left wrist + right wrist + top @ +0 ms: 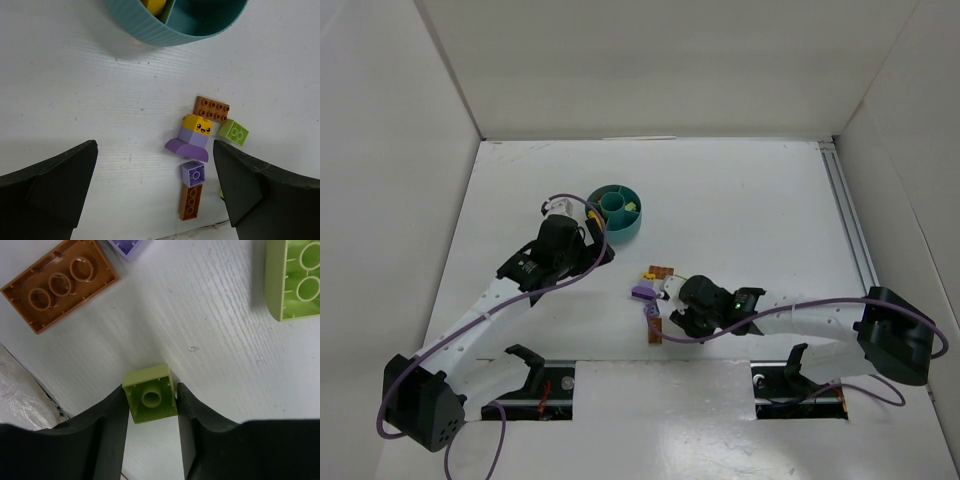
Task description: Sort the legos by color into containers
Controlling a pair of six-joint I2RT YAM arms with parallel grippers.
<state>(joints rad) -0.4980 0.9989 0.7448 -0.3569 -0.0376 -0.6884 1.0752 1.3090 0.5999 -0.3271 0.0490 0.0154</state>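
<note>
A lime piece lies in one outer section of the teal dish (618, 212). My right gripper should lift next and carry the small lime green brick (150, 394) outward over it.
The teal dish (618, 212) stands at mid-table, with a yellow brick (633, 208) in one outer section; its ribbed wall also shows in the left wrist view (175, 27). My right gripper (152, 405) is shut on a small lime green brick (150, 394), low at the table surface. Around it lie a brown three-stud brick (60, 285) and a larger lime brick (295, 282). My left gripper (155, 195) is open and empty beside the dish. Below it I see a brown plate (212, 108), a yellow-and-purple figure (192, 136), a purple cube (193, 172) and a brown bar (191, 201).
The brick cluster (653, 295) lies just left of my right gripper (668, 303), near the table's front edge. White walls enclose the table on three sides. A metal rail (850, 220) runs along the right side.
</note>
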